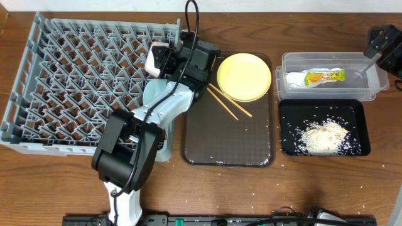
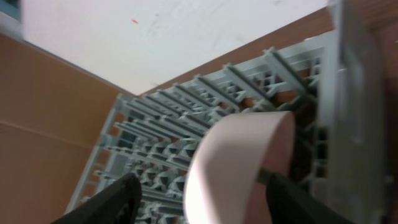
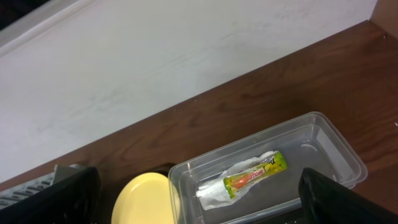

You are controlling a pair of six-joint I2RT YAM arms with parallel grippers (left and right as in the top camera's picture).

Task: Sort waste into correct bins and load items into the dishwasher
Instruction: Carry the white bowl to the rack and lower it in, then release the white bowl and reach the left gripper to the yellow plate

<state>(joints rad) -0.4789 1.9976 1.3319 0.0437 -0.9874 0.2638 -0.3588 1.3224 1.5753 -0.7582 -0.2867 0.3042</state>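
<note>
My left gripper needs to move away from the rack and down onto the yellow plate's rim by the chopsticks (image 1: 224,91), because the plate is still on the tray.
The grey dish rack (image 1: 81,81) fills the left of the table. My left gripper (image 1: 162,59) is over its right edge. Its jaws (image 2: 199,199) are spread round a white bowl (image 2: 239,168), which lies against the right finger, with a gap to the left finger. A light blue bowl (image 1: 154,94) lies partly hidden under the left arm. The yellow plate (image 1: 244,76) and chopsticks (image 1: 229,103) rest on the brown tray (image 1: 226,144). The wrapper (image 1: 323,76) lies in the clear tub (image 1: 370,85). Rice scraps (image 1: 323,135) lie in the black tray (image 1: 289,113). My right gripper (image 1: 383,41) is open and empty above the tub (image 3: 186,180). The white bowl is in the rack, between my left gripper's open jaws.
Loose rice crumbs lie on the table in front of the brown tray and black tray. The left arm's body spans from the front edge to the rack's right side. A pale wall runs behind the table.
</note>
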